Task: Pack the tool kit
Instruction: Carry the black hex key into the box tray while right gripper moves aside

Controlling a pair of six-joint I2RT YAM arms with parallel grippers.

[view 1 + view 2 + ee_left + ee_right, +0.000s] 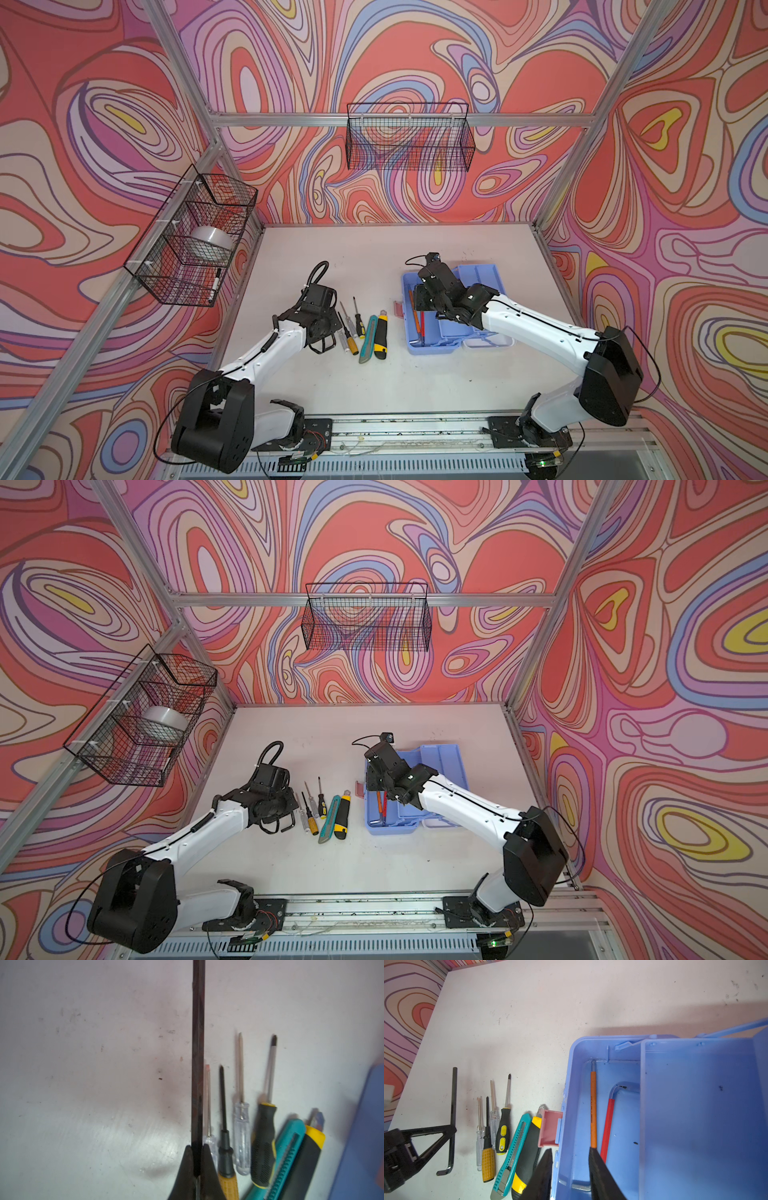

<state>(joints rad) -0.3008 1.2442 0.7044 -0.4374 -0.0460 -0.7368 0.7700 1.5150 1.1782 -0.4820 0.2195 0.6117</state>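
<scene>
My left gripper passes over the knives to the bottom of the box beside the red hex key (432, 328) next. It releases the black one there, since other hex keys lie there.
The tool kit's light blue box (415, 345) stands open right of the table's middle, its inner tray (695, 1115) swung aside and a pink latch (550, 1128) on its left wall. An orange hex key (593, 1105) and a red one (607, 1126) lie inside. My right gripper (570, 1150) is open and straddles that left wall, one finger outside, one inside over the orange key. My left gripper (196, 1153) is shut on a black hex key (197, 1053), left of several screwdrivers (351, 328), a teal utility knife (368, 338) and a black-yellow one (381, 336).
A black wire basket (409, 137) hangs on the back wall. Another wire basket (166, 286) on the left wall holds a white bowl (210, 243) and a marker (214, 284). Metal frame posts stand at the white table's (374, 386) corners.
</scene>
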